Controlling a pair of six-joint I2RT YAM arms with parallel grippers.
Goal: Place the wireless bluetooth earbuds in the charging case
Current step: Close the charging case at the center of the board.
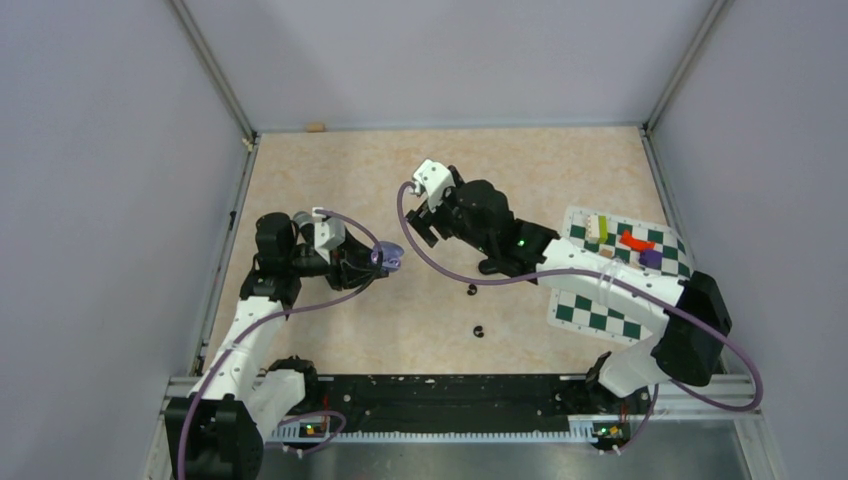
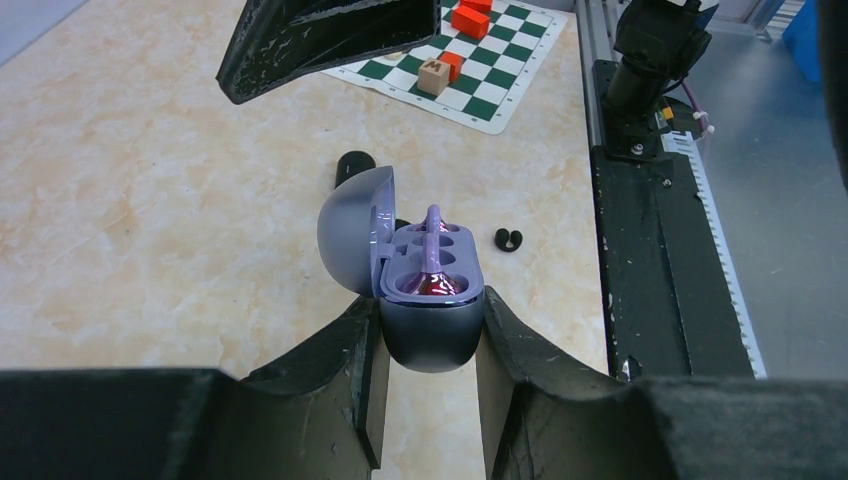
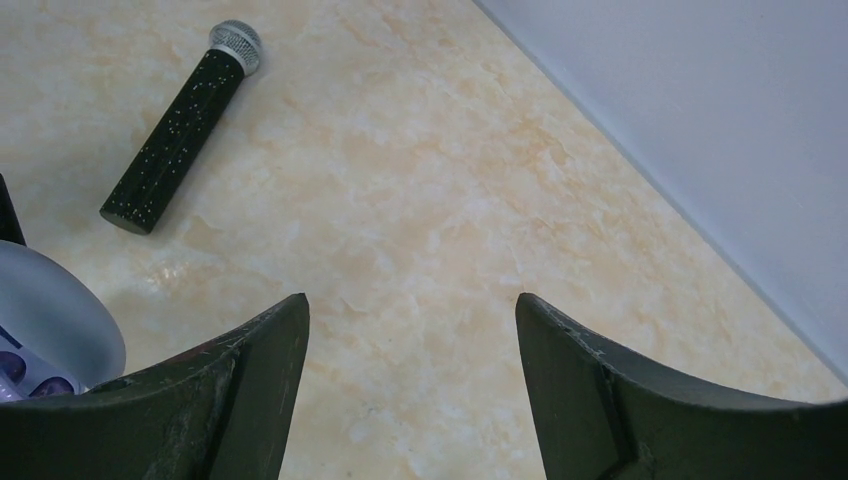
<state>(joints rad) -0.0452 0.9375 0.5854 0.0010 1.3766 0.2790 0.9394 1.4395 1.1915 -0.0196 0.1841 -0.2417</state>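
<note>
The robot's left gripper will next move outward and down to let go of the case (image 1: 388,257) on the bare tabletop, since there is clear space below and outward of that gripper.
My left gripper (image 2: 430,300) is shut on the base of an open pale purple charging case (image 2: 432,345), held well above the table, with its lid (image 2: 350,240) swung left. A pale purple earbud (image 2: 432,262) sits in the case. I cannot make out a second purple one. Two black earbuds (image 1: 472,290) (image 1: 479,330) lie on the table to the right of the case; one of them shows in the left wrist view (image 2: 508,240). My right gripper (image 3: 410,300) is open and empty, hovering just beyond the case (image 1: 388,257).
A black microphone (image 3: 180,130) lies on the table ahead of my right gripper. A green-and-white chequered mat (image 1: 600,310) with red, tan and yellow blocks is at the right. A dark rounded object (image 2: 352,165) sits behind the lid. The black rail (image 2: 650,280) runs along the near edge.
</note>
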